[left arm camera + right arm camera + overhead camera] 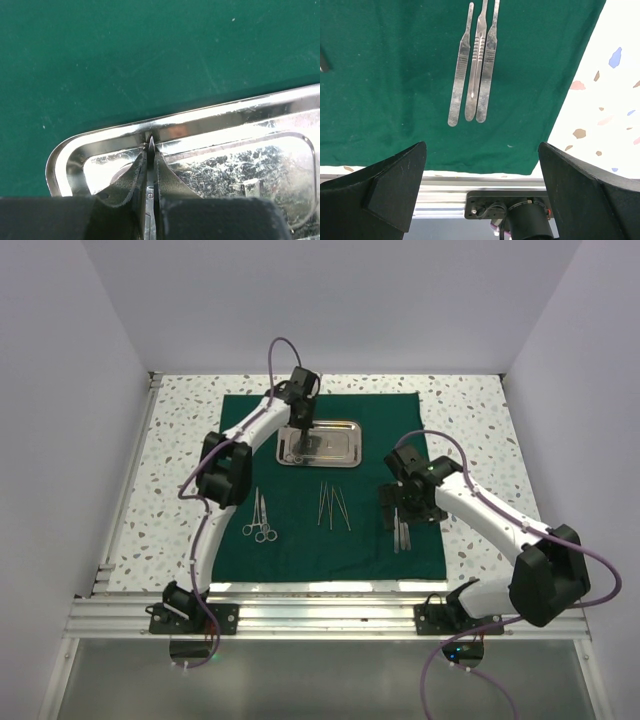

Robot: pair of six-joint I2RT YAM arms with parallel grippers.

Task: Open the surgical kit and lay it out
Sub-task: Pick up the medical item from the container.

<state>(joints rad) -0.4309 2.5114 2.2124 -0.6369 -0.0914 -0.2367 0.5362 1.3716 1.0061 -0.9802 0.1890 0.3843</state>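
I should lift my left gripper, carry it back and lower it to release over the ring-handled instruments, because they lie to the left of my gripper in the top view.
The dark green drape lies spread flat on the table. The shiny steel tray sits on its far half. My left gripper is down in the tray's left end, shut on a slim silver scissor-like instrument whose tip touches the tray's rim. My right gripper is open and empty over the drape's right side, with both fingers wide apart. Three flat silver handles lie side by side ahead of it. Ring-handled instruments and thin tweezers lie in rows on the drape.
The speckled white table surrounds the drape. An aluminium rail with the arm bases runs along the near edge and shows in the right wrist view. White walls close in the far side and both flanks.
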